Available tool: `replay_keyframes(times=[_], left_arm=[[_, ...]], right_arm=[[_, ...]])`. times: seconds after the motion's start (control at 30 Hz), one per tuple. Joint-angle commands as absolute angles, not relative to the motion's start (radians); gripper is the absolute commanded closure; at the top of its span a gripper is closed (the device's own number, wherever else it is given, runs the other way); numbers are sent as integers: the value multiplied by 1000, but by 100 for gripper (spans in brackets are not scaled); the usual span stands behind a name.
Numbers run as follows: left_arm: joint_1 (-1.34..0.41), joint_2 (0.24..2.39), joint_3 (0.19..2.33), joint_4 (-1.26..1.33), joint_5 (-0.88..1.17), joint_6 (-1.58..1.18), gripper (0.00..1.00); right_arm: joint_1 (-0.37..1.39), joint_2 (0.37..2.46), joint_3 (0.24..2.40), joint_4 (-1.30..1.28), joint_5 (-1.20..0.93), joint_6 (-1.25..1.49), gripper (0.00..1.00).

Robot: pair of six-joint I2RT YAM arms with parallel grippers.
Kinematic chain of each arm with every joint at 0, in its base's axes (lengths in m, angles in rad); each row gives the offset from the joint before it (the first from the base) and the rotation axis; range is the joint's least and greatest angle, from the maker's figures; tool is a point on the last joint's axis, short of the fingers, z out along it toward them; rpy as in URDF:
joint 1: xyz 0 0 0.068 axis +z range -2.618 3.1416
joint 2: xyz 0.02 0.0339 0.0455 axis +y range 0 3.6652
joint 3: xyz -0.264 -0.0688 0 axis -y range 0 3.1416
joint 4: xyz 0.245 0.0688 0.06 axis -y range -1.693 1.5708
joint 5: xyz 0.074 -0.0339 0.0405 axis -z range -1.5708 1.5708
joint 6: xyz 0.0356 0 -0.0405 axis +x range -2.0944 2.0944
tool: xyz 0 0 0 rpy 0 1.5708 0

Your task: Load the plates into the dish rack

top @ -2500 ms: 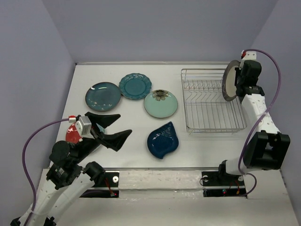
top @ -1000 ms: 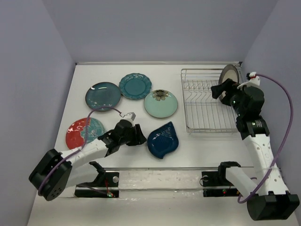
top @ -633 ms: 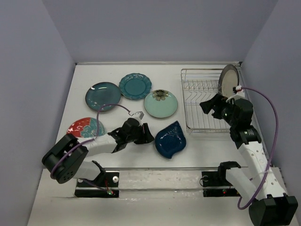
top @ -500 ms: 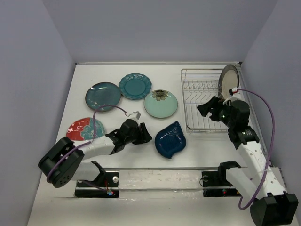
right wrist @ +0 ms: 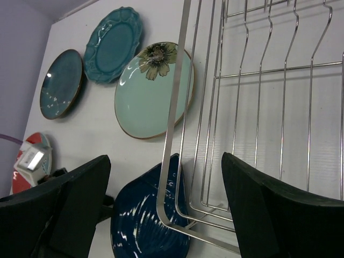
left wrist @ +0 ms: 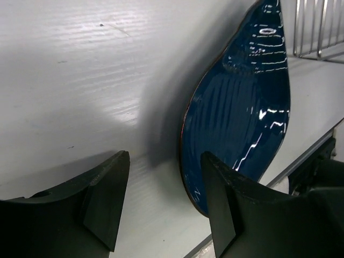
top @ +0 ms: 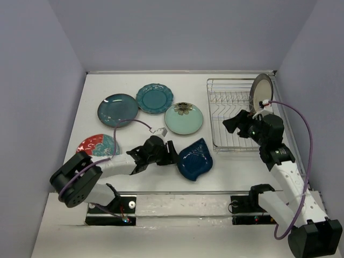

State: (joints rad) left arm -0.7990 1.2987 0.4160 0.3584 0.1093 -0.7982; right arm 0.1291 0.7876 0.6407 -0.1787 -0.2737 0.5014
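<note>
Next, my right gripper moves to the left in the top view onto the navy leaf-shaped plate's rack-side rim point(top: 211, 160) point(right wrist: 188, 236), because my left gripper sits at the plate's opposite rim.
The navy leaf-shaped plate point(top: 194, 159) lies flat near the dish rack's front left corner. My left gripper point(top: 170, 155) sits low at the plate's left edge, open. In the left wrist view the plate point(left wrist: 242, 102) has its rim just inside the right finger point(left wrist: 226, 209), and only bare table lies between the fingers. My right gripper point(top: 232, 123) hovers open over the dish rack point(top: 236, 141), holding nothing. A brown-rimmed cream plate point(top: 261, 92) stands upright in the rack's far right corner. In the right wrist view the rack's corner wire point(right wrist: 177, 107) crosses in front of the navy plate point(right wrist: 140, 226).
Flat on the table lie the dark teal round plate point(top: 117, 109), the teal scalloped plate point(top: 154, 98) and the mint flower plate point(top: 184, 119). The red-rimmed teal plate point(top: 94, 145) lies at the left, partly under my left arm. Walls close in behind and on both sides.
My left gripper came down and right to the table, nudging the navy plate slightly toward the rack, and its jaws narrowed. The right gripper moved left and down, away from the cream plate standing in the rack.
</note>
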Motion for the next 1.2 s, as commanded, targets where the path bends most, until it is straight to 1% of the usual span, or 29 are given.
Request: replay_keyframes(times=[0.0, 0.07, 0.13, 0.17, 0.23, 0.27, 0.33, 0.47, 0.5, 0.63, 0.77, 0.8, 0.9, 0.97, 1.0, 1.07, 1.17], left_arm=[[-848, 1420, 501, 414, 143, -750, 35], [-861, 1462, 537, 439, 153, -747, 36], [-874, 1508, 557, 445, 144, -744, 41], [-876, 1529, 571, 445, 137, -738, 56], [-876, 1532, 571, 437, 97, -736, 76], [-876, 1529, 565, 420, 78, -735, 94], [-868, 1488, 554, 397, 31, -727, 94], [-847, 1335, 528, 310, -57, -709, 94], [-842, 1254, 526, 255, -89, -703, 94], [-793, 1054, 538, 131, -123, -680, 94], [-672, 861, 572, 11, -100, -663, 94], [-672, 835, 580, 2, -98, -661, 94], [-586, 749, 604, -18, -30, -667, 94], [-577, 732, 623, -6, -5, -676, 94], [-577, 732, 630, 18, 50, -684, 94], [-577, 739, 637, 46, 90, -690, 94], [-578, 747, 623, 124, 156, -706, 94]], right_arm=[[156, 785, 641, -121, -287, 509, 11], [156, 790, 635, -120, -288, 509, 11], [167, 796, 629, -118, -287, 509, 11], [167, 798, 621, -120, -287, 509, 11], [176, 795, 615, -118, -287, 509, 13], [176, 793, 612, -120, -287, 509, 14], [176, 784, 609, -124, -290, 509, 16], [199, 778, 618, -132, -322, 515, 16], [215, 778, 621, -130, -328, 520, 16], [276, 793, 640, -126, -334, 528, 13], [343, 819, 655, -85, -372, 534, 11], [359, 825, 655, -72, -388, 537, 11], [442, 854, 661, -22, -411, 546, 9], [510, 886, 673, -8, -413, 551, 8], [534, 900, 683, 26, -411, 554, 8], [587, 942, 692, 60, -397, 561, 7], [609, 988, 692, 113, -384, 587, 7]])
